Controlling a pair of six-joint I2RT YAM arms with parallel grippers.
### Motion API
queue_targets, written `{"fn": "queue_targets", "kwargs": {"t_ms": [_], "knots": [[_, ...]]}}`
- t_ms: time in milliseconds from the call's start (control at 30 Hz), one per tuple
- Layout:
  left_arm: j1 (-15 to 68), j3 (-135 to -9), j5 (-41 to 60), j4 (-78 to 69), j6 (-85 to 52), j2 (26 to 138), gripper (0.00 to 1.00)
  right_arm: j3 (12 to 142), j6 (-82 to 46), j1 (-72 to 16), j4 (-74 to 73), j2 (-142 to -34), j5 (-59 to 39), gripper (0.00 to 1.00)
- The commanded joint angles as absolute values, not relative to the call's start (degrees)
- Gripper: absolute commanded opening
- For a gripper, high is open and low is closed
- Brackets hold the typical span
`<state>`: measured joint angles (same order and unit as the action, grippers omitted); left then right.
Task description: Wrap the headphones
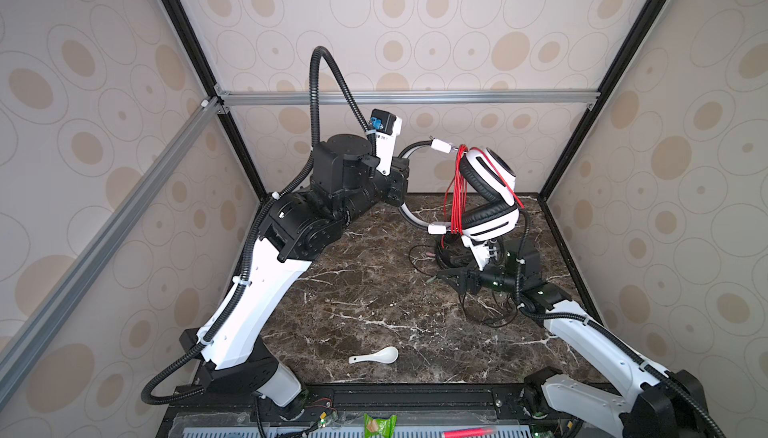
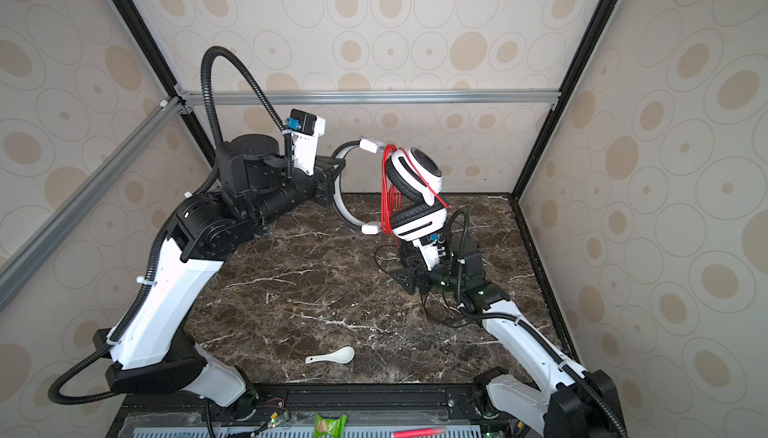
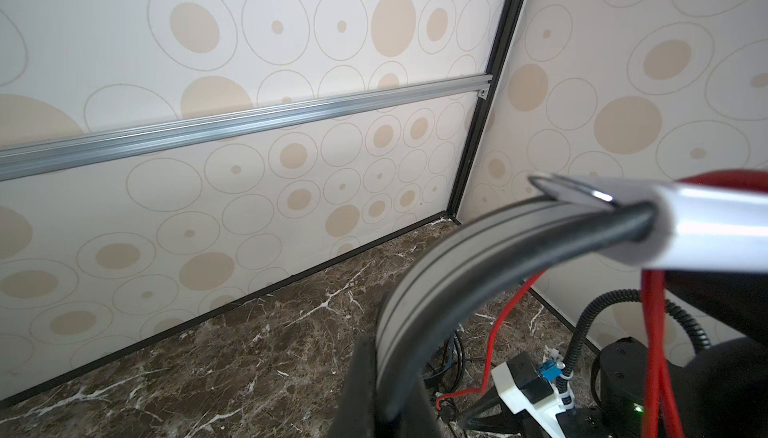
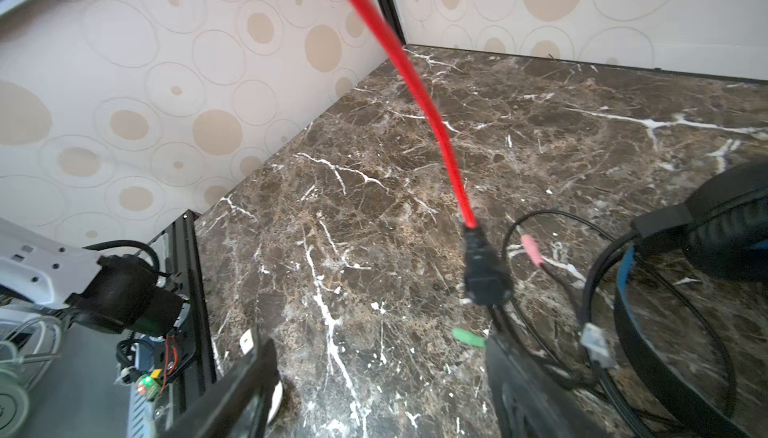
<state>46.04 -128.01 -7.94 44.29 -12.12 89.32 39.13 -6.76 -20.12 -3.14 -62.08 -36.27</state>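
Note:
Next, my right gripper should tilt down and advance around the black splitter (image 4: 482, 265), since that loose end of the red cord hangs just ahead of its open fingers.
The white headphones (image 1: 490, 174) (image 2: 415, 174) hang in the air at the back, ear cups to the right. My left gripper (image 1: 405, 178) (image 2: 334, 182) (image 3: 390, 394) is shut on their grey band (image 3: 436, 282). The red cord (image 1: 457, 195) (image 2: 390, 195) is wound in loops beside the cups. One strand (image 4: 419, 87) runs down to a black splitter (image 4: 482, 265) near the table. My right gripper (image 1: 442, 274) (image 2: 399, 278) (image 4: 378, 373) sits low under the headset, open, nothing between its fingers. The black headphones (image 4: 727, 224) lie on the table beside it, their black cord (image 1: 490, 315) loose.
A white spoon (image 1: 376, 356) (image 2: 332, 356) lies near the front of the marble table (image 1: 353, 290). Pink (image 4: 532, 249) and green (image 4: 469, 338) plugs lie by the right gripper. A green packet (image 1: 379, 425) and a red pen (image 1: 467, 431) rest on the front ledge. Walls enclose three sides.

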Motion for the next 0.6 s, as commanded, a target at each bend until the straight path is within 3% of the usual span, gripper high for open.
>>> {"fn": "queue_targets", "kwargs": {"t_ms": [0,367,567], "knots": [[46.32,-132.60,-7.56,40.27,-13.10,89.35,0.00,38.99,-5.99,-19.58,-7.92,-64.11,-31.83,0.81],[45.55,-135.26,-6.20,40.26,-13.92,91.84,0.00,40.43,-9.35,-19.55,-19.91,-78.84,-38.49,0.81],[45.26,-135.05,-5.36,39.82,-15.01,92.28,0.00,40.77,-10.80,-19.59,-24.08,-83.89,-39.28,0.72]]}}
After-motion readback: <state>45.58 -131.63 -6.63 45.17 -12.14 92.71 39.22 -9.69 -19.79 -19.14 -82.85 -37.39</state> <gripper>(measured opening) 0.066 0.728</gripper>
